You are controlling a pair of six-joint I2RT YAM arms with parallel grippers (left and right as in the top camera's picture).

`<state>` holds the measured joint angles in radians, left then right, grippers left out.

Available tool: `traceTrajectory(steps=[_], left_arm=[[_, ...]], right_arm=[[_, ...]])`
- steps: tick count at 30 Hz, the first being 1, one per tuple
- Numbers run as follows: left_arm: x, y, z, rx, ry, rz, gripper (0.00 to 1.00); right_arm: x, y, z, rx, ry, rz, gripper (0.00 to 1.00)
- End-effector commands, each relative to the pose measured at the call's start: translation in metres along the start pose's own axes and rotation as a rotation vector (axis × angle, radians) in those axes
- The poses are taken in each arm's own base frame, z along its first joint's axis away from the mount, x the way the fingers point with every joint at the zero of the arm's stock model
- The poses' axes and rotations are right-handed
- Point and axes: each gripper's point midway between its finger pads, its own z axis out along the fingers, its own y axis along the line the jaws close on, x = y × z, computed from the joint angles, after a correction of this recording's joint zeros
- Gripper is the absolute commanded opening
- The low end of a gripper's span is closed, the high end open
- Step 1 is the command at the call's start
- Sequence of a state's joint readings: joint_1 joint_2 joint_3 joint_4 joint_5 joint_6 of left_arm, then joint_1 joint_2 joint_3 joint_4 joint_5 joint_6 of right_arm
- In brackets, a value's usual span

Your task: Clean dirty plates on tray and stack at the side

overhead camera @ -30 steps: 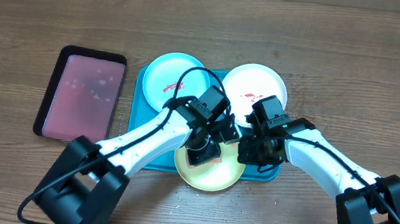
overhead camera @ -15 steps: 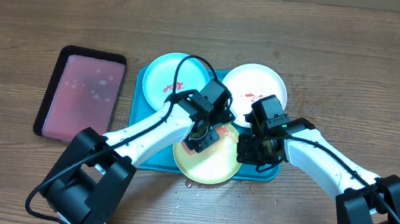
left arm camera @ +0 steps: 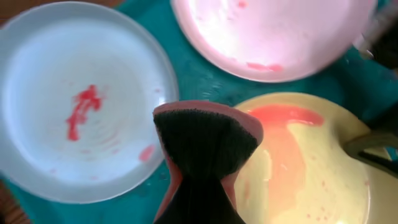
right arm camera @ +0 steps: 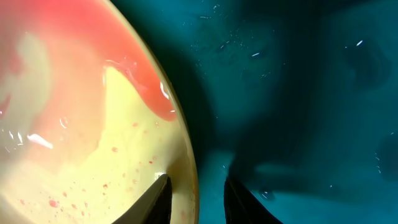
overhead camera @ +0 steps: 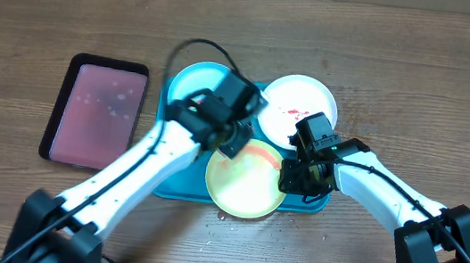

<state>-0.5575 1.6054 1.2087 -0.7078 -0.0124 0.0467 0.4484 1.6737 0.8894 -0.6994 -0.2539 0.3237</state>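
Observation:
The pinkish liquid [overhead camera: 119, 109] lies open, left in the overhead view, so I will move my left gripper over it, then down, to release the sponge.
Three plates lie on the turquoise tray [overhead camera: 166, 179]: the light blue plate [overhead camera: 188, 85] at back left, the white plate [overhead camera: 309, 100] at back right, and the yellow-green plate [overhead camera: 246, 187] in front, smeared with red sauce. My left gripper [overhead camera: 232, 140] is shut on a black-and-pink sponge [left arm camera: 205, 140], held above the gap between the light blue plate [left arm camera: 81, 106] and the yellow-green plate [left arm camera: 311, 162]. My right gripper [right arm camera: 196, 199] stands open astride the yellow-green plate's [right arm camera: 74, 124] right rim. One of its fingers rests inside the plate and the other is a little off the rim.
A black-rimmed tray [overhead camera: 98, 113] of pinkish liquid sits on the wooden table left of the turquoise tray. The white plate [left arm camera: 273, 31] carries small red smears. Wet turquoise tray floor [right arm camera: 298, 93] shows right of the yellow-green plate.
My left arm lifted the sponge off the yellow-green plate and drew it back-left toward the light blue plate. My right jaws widened at the yellow-green plate's rim.

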Motion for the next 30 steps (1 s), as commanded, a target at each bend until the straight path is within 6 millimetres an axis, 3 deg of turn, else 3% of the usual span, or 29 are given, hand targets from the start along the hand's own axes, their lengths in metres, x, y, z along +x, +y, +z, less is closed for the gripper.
traceTrajectory(steps=[1, 7, 15, 20, 26, 30], left_arm=[[-0.014, 0.032, -0.024, -0.007, -0.078, -0.184, 0.04], [0.001, 0.078, -0.03, 0.01, -0.064, -0.441, 0.04], [0.026, 0.125, -0.037, -0.005, -0.041, -0.607, 0.04], [0.036, 0.149, -0.041, -0.047, -0.043, -0.659, 0.04], [0.06, 0.18, -0.046, -0.143, -0.011, -0.73, 0.04], [0.07, 0.195, -0.049, -0.167, -0.008, -0.744, 0.04]], right_arm=[[0.003, -0.001, 0.003, 0.006, 0.009, -0.01, 0.23], [0.004, 0.003, 0.003, -0.013, 0.016, -0.02, 0.04], [-0.014, 0.006, -0.01, 0.009, -0.041, -0.032, 0.04], [-0.047, 0.002, -0.045, 0.125, -0.161, -0.042, 0.04], [-0.09, -0.005, -0.101, 0.309, -0.331, -0.043, 0.04], [-0.102, -0.003, -0.122, 0.411, -0.411, -0.069, 0.04]])
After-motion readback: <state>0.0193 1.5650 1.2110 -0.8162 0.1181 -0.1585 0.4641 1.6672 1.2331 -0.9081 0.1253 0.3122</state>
